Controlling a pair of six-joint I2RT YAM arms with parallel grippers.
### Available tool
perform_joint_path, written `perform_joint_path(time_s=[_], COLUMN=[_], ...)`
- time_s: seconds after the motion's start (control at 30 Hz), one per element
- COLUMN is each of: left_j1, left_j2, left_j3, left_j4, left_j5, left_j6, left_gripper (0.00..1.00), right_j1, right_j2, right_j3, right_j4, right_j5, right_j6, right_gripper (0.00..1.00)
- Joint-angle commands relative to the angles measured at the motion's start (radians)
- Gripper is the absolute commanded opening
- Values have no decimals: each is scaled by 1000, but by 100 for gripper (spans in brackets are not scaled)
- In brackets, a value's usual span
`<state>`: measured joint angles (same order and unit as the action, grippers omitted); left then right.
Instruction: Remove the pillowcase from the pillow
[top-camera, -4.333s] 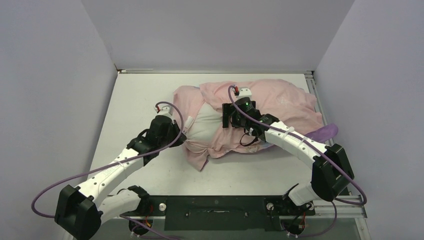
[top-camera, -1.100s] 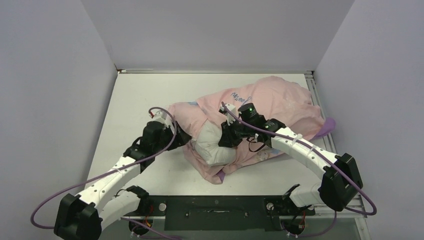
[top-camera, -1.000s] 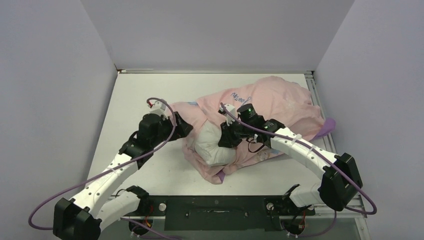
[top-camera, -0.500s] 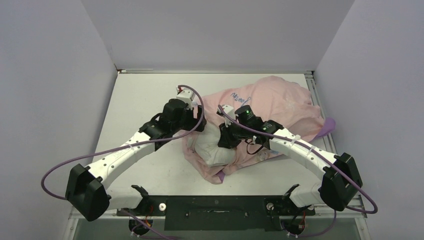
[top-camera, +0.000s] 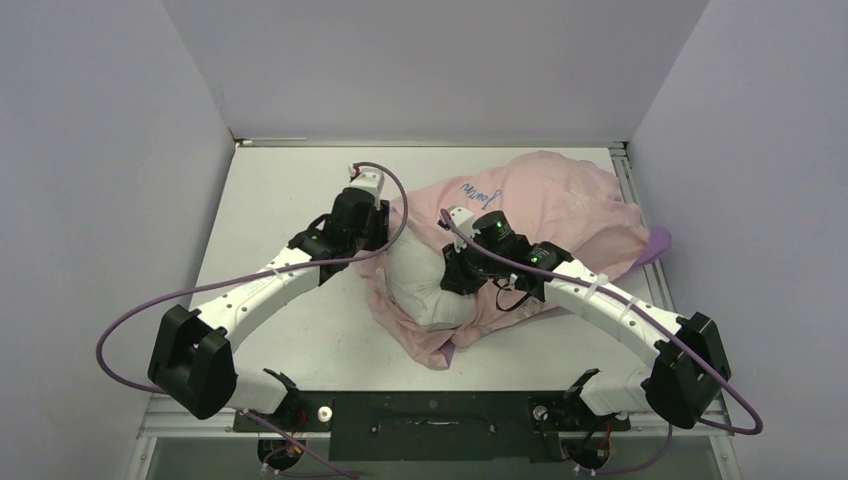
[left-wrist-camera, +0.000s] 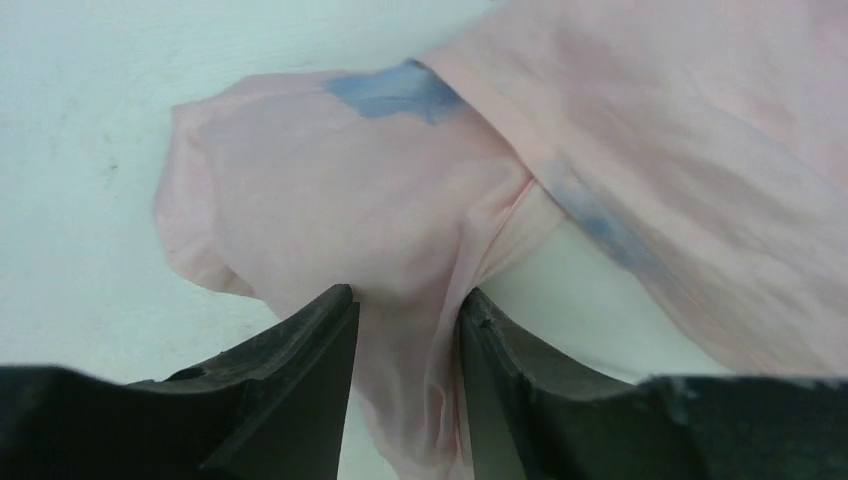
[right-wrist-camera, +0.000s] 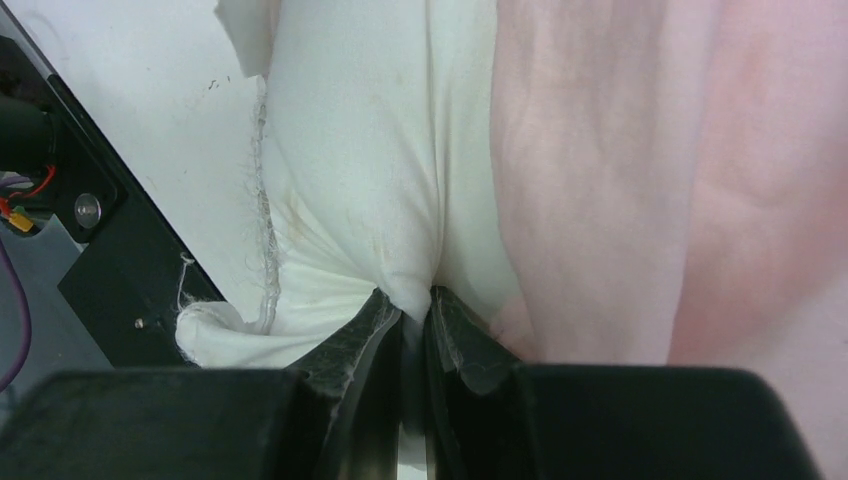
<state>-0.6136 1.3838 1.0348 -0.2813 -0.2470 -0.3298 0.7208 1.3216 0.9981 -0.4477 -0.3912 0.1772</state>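
My right gripper keeps its pinch of pillow nearly in place next, then opens there, since my left gripper stands at the pillowcase's rim.
The pillowcase (top-camera: 560, 200) lies inside out, pale pink, bunched over the right half of the table, with a purple corner (top-camera: 655, 243) showing at the right. The white pillow (top-camera: 425, 285) sticks out of its near left end. My left gripper (top-camera: 378, 238) is at the pillowcase's left rim. In the left wrist view, the left gripper (left-wrist-camera: 408, 300) has its jaws closing on a bunched fold of pillowcase (left-wrist-camera: 350, 190), with the pillow (left-wrist-camera: 590, 300) beside it. My right gripper (top-camera: 452, 276) is shut on a pinch of the pillow (right-wrist-camera: 350, 150), seen between the right gripper (right-wrist-camera: 415, 300) fingers, with the pillowcase (right-wrist-camera: 650, 180) to the right.
Grey walls close off the table on the left, back and right. A metal rail (top-camera: 622, 170) runs along the right edge. The black base plate (top-camera: 430, 420) lies across the near edge. Bare white tabletop (top-camera: 280, 190) shows to the left of the cloth.
My left arm has swung from the pillow's left side up and right to the pillowcase's rim, and its jaws have opened and are now closing on a fold. The right gripper has closed on the pillow.
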Motion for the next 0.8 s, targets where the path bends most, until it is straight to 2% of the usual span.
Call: perform_joint_path(time_s=[0.0, 0.23, 0.37, 0.53, 0.63, 0.73, 0.77], left_j1=[122, 297, 318, 318, 318, 318, 317], left_j2=[7, 35, 57, 38, 14, -13, -19], left_j3=[13, -96, -133, -192, -220, -256, -268], left_j4=[7, 60, 94, 174, 195, 230, 239], left_j5=[-83, 56, 178, 334, 383, 438, 454], left_j6=[-3, -85, -127, -173, -192, -213, -220], left_gripper=[40, 14, 0, 0, 0, 0, 0], right_j1=[-22, -46, -45, -22, 13, 64, 84], right_j2=[-53, -57, -51, -34, -13, 15, 24], right_j3=[-25, -27, 4, 111, 211, 315, 343], right_j4=[-99, -119, -132, -161, -191, -219, -223], right_j5=[101, 127, 121, 103, 92, 108, 120], right_j6=[15, 19, 14, 12, 3, -7, -12], right_gripper=[5, 5, 5, 7, 17, 34, 43])
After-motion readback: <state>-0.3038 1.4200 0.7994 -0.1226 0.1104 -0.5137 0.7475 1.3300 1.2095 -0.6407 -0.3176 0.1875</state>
